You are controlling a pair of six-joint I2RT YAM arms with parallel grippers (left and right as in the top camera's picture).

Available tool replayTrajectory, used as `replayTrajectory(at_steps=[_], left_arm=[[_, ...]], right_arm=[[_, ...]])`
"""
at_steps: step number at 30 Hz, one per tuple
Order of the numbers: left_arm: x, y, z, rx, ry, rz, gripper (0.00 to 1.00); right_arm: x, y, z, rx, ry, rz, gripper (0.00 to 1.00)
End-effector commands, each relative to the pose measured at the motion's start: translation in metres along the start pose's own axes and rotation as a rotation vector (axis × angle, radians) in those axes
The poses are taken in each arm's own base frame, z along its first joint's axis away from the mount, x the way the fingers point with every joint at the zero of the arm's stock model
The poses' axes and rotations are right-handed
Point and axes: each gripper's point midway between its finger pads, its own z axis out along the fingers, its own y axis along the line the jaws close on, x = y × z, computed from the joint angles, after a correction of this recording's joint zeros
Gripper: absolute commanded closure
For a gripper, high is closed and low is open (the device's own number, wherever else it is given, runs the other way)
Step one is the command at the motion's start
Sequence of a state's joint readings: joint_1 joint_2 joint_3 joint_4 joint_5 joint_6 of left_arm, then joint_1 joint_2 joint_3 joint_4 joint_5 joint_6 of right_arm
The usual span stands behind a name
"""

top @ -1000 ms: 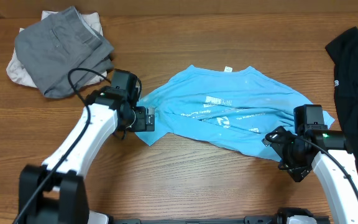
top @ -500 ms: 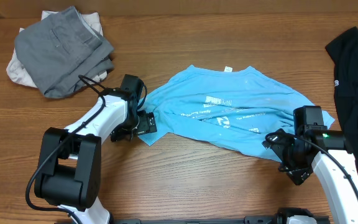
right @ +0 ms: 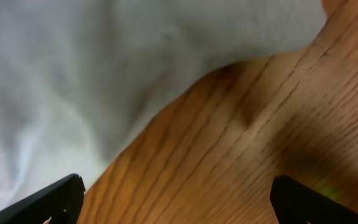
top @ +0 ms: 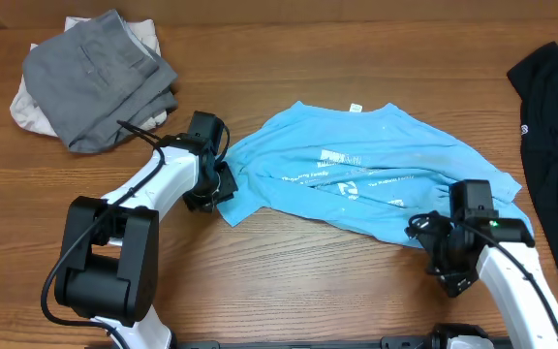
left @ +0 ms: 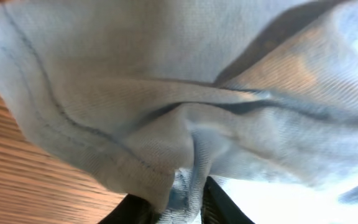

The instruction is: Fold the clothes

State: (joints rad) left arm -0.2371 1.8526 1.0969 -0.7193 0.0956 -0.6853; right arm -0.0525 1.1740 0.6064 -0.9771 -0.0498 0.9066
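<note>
My right gripper moves to the right in the overhead view and down onto the shirt's near hem corner next, since its open fingers stand over bare wood.
The light blue T-shirt with white print lies spread and rumpled mid-table. My left gripper sits at its left sleeve corner. In the left wrist view a bunched fold of the shirt is pinched between the two dark fingers of that gripper. My right gripper hovers at the shirt's lower right hem, wide open. In the right wrist view its fingertips stand far apart over bare wood, with the shirt filling the upper left.
A grey garment lies on an off-white one at the back left. A black garment hangs along the right edge. Wooden table shows in front of the shirt.
My left gripper has slid onto the shirt's left sleeve corner and shut on it. The right gripper has shifted slightly left and toward the front, still open.
</note>
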Motion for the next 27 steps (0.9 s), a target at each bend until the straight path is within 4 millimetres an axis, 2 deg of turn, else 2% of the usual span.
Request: replayTrajectory(at_steps=[1, 3, 7, 11, 17, 24, 27], left_arm=[[0.012, -0.007, 0.016, 0.011, 0.043, -0.058, 0.78], [0.014, -0.007, 0.020, -0.004, 0.020, -0.039, 0.81], [0.015, -0.013, 0.024, 0.007, -0.001, -0.016, 0.71], [0.013, -0.018, 0.024, 0.023, -0.016, -0.008, 0.72], [0.013, -0.018, 0.024, 0.022, -0.015, -0.008, 0.69], [0.012, -0.018, 0.024, 0.025, -0.018, -0.007, 0.69], [0.013, -0.018, 0.024, 0.025, -0.017, -0.007, 0.68]], right_arm=[[0.000, -0.001, 0.007, -0.007, -0.001, 0.045, 0.00], [-0.003, 0.002, 0.008, -0.016, -0.007, 0.059, 0.00], [-0.018, -0.005, 0.009, 0.014, -0.069, 0.127, 0.00], [-0.027, -0.007, 0.008, 0.004, -0.085, 0.174, 0.01], [-0.040, -0.023, 0.007, 0.012, -0.084, 0.295, 0.00], [-0.052, -0.032, 0.006, 0.025, -0.116, 0.308, 0.01], [-0.055, -0.032, 0.007, 0.025, -0.124, 0.311, 0.04]])
